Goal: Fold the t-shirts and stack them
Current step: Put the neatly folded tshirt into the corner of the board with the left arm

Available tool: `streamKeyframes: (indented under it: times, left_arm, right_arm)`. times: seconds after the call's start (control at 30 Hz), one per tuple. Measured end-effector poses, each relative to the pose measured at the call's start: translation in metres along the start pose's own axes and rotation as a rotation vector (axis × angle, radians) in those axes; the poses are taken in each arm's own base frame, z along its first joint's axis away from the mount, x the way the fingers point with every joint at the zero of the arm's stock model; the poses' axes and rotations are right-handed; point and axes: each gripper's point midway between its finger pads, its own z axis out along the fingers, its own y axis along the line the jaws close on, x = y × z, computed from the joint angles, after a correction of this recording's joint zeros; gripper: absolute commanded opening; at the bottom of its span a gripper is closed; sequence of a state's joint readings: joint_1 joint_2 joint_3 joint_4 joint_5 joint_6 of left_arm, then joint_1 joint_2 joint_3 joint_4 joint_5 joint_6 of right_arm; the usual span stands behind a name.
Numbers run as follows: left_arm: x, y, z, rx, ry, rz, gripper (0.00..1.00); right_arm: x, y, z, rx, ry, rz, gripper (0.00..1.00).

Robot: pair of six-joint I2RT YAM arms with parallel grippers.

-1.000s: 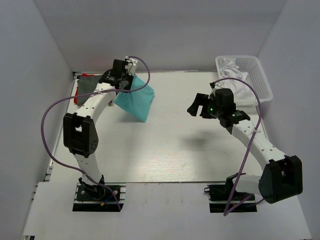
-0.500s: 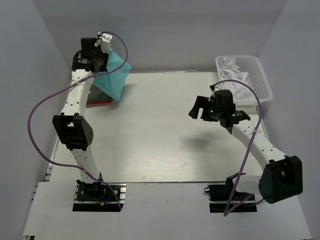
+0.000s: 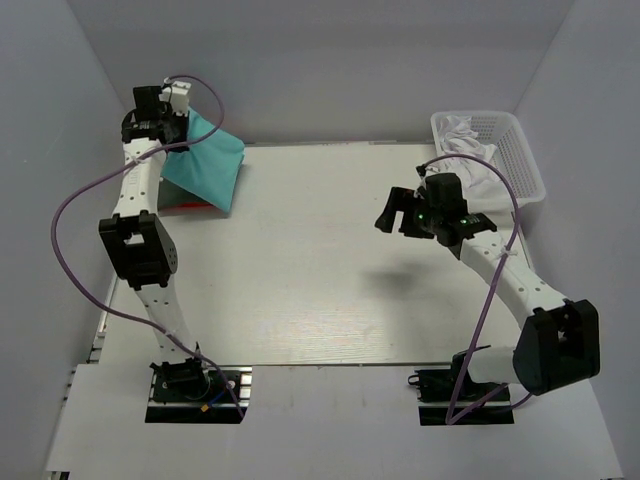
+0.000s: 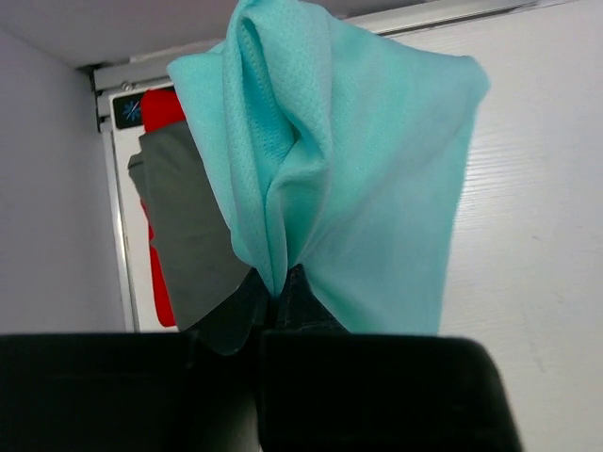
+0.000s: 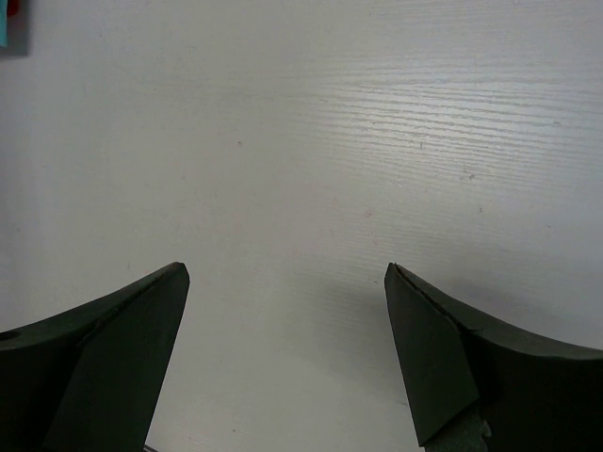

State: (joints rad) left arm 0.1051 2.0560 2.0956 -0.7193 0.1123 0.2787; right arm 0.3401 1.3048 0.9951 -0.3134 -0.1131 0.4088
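Note:
The robot's left gripper should bring the mint-teal t-shirt down toward the left in the top view, onto the dark grey t-shirt (image 3: 174, 194) (image 4: 184, 231), and let it go, since some grey cloth is still uncovered.
The mint-teal t-shirt (image 3: 205, 165) (image 4: 349, 188) hangs folded from my left gripper (image 3: 178, 128) (image 4: 280, 282), which is shut on its upper edge at the table's far left corner. Under the hanging cloth lies the dark grey t-shirt (image 4: 184, 231) on top of the red t-shirt (image 4: 162, 108) (image 3: 188, 207); only a grey patch and a red strip show in the top view. My right gripper (image 3: 397, 212) (image 5: 286, 282) hovers open over bare table at the right, nothing between its fingers.
A white lattice basket (image 3: 510, 150) with white cloth in it stands at the far right corner. Grey walls close in the table on the left, back and right. A purple cable loops from each arm.
My left arm has carried the teal t-shirt from mid-left of the table back to the far left corner, over the grey and red shirts. The right arm has barely moved.

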Motion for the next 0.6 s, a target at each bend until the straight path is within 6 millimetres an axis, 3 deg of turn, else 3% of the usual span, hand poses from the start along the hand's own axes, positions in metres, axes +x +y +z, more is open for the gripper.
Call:
streamKeyframes:
  times: [0.3,0.6]
  left_arm:
    - [0.04,0.057,0.03,-0.05,0.039,-0.135,0.0]
    - [0.084,0.078,0.074,-0.043,0.079,-0.236,0.0]
  right_arm:
    - [-0.003,0.005,0.007,-0.016,0.024,0.008,0.9]
    - [-0.007,0.007,0.009,-0.021,0.022,0.018,0.9]
